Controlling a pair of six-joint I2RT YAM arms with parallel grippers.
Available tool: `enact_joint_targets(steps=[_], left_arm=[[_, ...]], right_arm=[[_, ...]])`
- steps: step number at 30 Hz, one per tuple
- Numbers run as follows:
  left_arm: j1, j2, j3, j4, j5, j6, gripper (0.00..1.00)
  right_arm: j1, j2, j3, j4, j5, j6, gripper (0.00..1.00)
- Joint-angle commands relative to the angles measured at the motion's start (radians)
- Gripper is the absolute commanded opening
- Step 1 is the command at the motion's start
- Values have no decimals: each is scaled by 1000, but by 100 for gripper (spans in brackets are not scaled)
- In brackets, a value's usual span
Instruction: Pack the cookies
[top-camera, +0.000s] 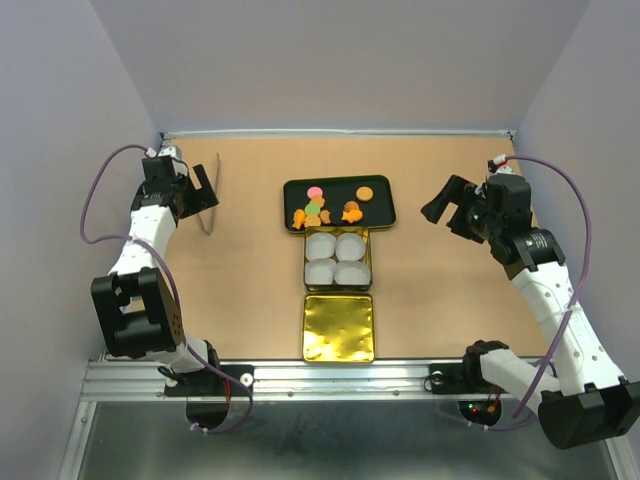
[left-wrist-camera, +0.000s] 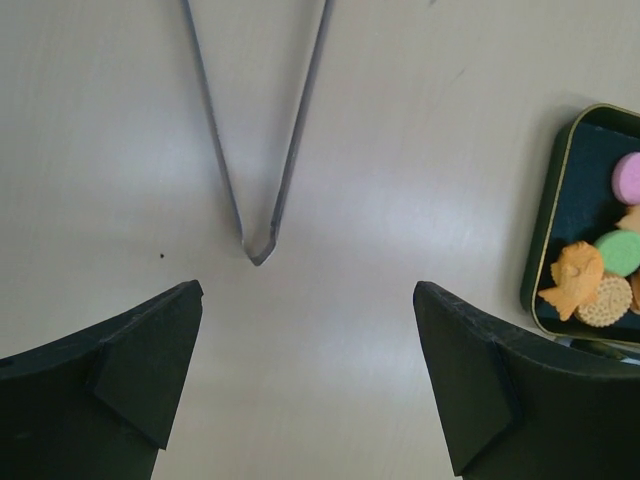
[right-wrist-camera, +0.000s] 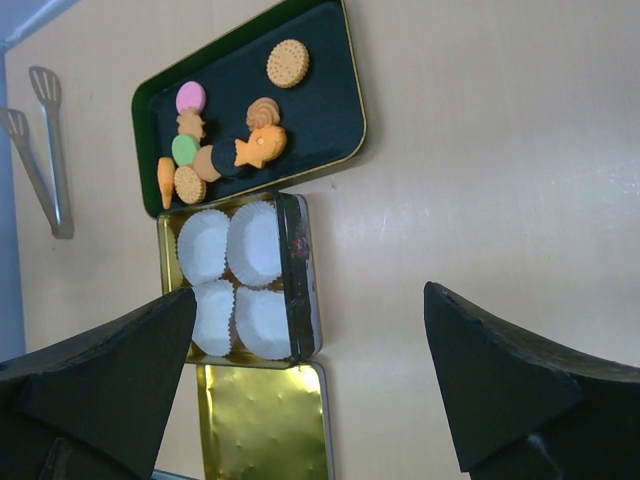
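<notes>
Both arms of the tongs are narrow enough past the bend to fit between my left gripper's fingers, so my left gripper should next move down and outward there, with its fingers on either side of them.
The cookies (top-camera: 322, 210) lie on a black tray (top-camera: 340, 190) at the table's middle back: a pink one (top-camera: 315, 192), a green one (top-camera: 313, 208), and several orange ones. They also show in the right wrist view (right-wrist-camera: 260, 147) and at the right edge of the left wrist view (left-wrist-camera: 578, 275). My left gripper (top-camera: 205, 187) is open and empty at the far left, over the bare table, just short of the bend of the metal tongs (left-wrist-camera: 262, 150). My right gripper (top-camera: 450, 210) is open and empty, to the right of the tray.
An open gold tin (top-camera: 370, 260) holding white paper cups (top-camera: 320, 246) sits just in front of the tray. Its gold lid (top-camera: 338, 327) lies nearer still. The tongs (top-camera: 212, 200) lie at the far left. White walls enclose the table.
</notes>
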Motion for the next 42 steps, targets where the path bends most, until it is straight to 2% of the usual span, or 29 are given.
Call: enact_joint_targets(steps=[1, 4, 10, 19, 23, 37, 42], left_arm=[[-4, 66, 108, -89, -102, 53, 99], [-7, 100, 74, -80, -61, 69, 99], [-10, 154, 30, -22, -71, 70, 99], [-39, 272, 60, 1, -198, 110, 99], [-83, 360, 109, 10, -317, 116, 99], [-77, 552, 283, -14, -334, 136, 99], [-56, 634, 375, -43, -279, 141, 99]], right_arm=[[7, -24, 13, -9, 19, -28, 100], [7, -14, 16, -9, 19, -32, 100], [6, -9, 18, -9, 24, -37, 100], [7, 3, 10, -9, 34, -43, 100], [7, 9, 22, -12, 45, -54, 100], [7, 57, 56, -26, 80, -113, 100], [7, 80, 61, -26, 108, -120, 100]])
